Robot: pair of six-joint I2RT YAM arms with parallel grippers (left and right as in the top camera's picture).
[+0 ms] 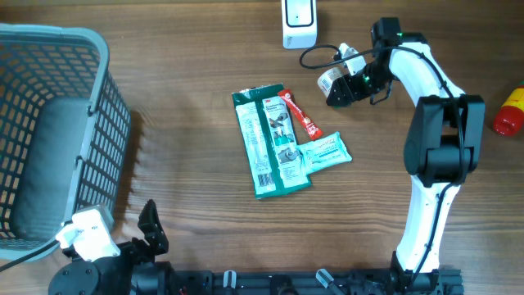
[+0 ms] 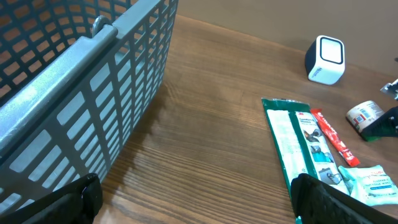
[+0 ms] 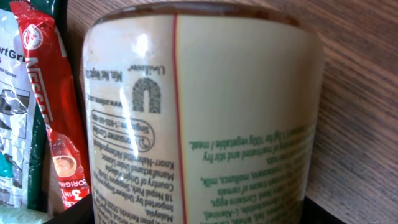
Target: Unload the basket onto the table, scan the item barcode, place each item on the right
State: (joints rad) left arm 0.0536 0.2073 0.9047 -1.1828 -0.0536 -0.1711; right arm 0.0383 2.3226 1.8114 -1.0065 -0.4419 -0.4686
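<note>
My right gripper lifts next, turns the jar [image 1: 330, 79] before the scanner and releases it on clear wood, which lies to the gripper's right in the overhead view.
A small jar [image 1: 330, 79] with a cream printed label lies on the table below the white scanner [image 1: 299, 23]. My right gripper [image 1: 342, 88] is shut on the jar. In the right wrist view the jar [image 3: 199, 124] fills the space between the dark fingers, which press against both of its sides near the gripper [image 3: 199, 214]. No barcode shows on the label side I see. My left gripper [image 2: 201, 205] is open and holds nothing, high over bare wood near the table's front left [image 1: 151, 225]. The left wrist view also shows the jar [image 2: 365, 114] and scanner [image 2: 326, 59].
A long green package [image 1: 268, 141], a red sachet [image 1: 300, 114] and a teal packet [image 1: 327, 152] lie mid-table. A grey mesh basket [image 1: 106, 123] stands at the left, close to my left gripper. A red object [image 1: 509, 112] sits at the right edge.
</note>
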